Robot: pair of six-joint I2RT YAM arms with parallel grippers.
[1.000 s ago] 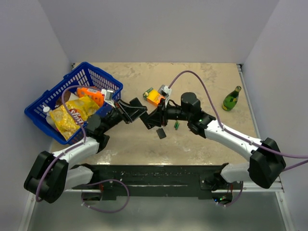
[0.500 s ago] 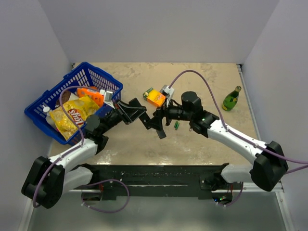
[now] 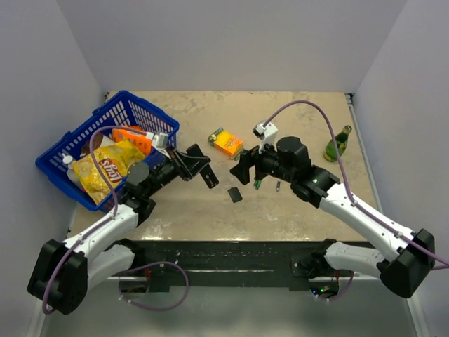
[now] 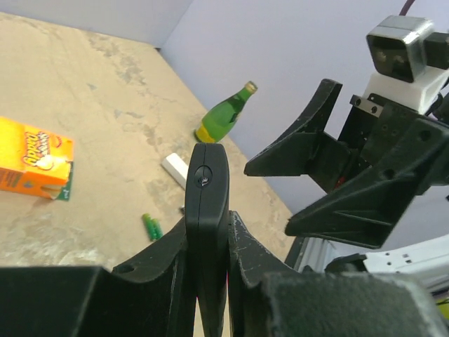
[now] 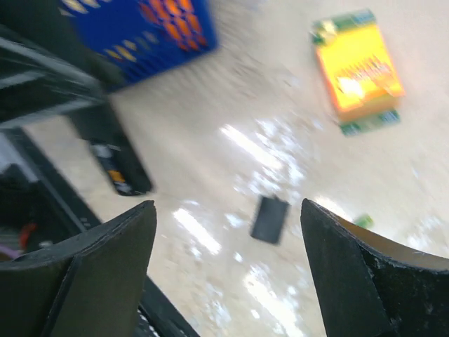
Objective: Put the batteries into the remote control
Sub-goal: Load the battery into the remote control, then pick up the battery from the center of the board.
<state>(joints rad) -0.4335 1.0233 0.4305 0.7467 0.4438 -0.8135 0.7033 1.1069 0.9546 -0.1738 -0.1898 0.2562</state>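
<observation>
I will next move my right gripper across and down onto the dark battery, which is below it and to its right in the top view. The remote is uncovered.
My left gripper (image 3: 197, 164) is shut on the remote control (image 3: 210, 178), a slim black bar that sticks up between its fingers (image 4: 259, 260) in the left wrist view (image 4: 205, 200). The remote's separate square cover (image 3: 235, 194) lies flat on the table, below my right gripper (image 5: 228, 210) in the right wrist view (image 5: 270, 219). My right gripper (image 3: 244, 168) hangs open and empty just right of the remote. The batteries (image 3: 257, 183), two small green cylinders, lie on the table under the right arm (image 4: 151, 226).
A blue basket (image 3: 105, 119) of snack packs stands at the left. An orange box (image 3: 226, 143) lies behind the grippers. A green bottle (image 3: 337, 144) stands at the right wall. A small white bar (image 4: 175, 168) lies near the batteries.
My right gripper has opened and drawn back to the right, away from the remote. The left gripper keeps hold of the remote and has shifted slightly.
</observation>
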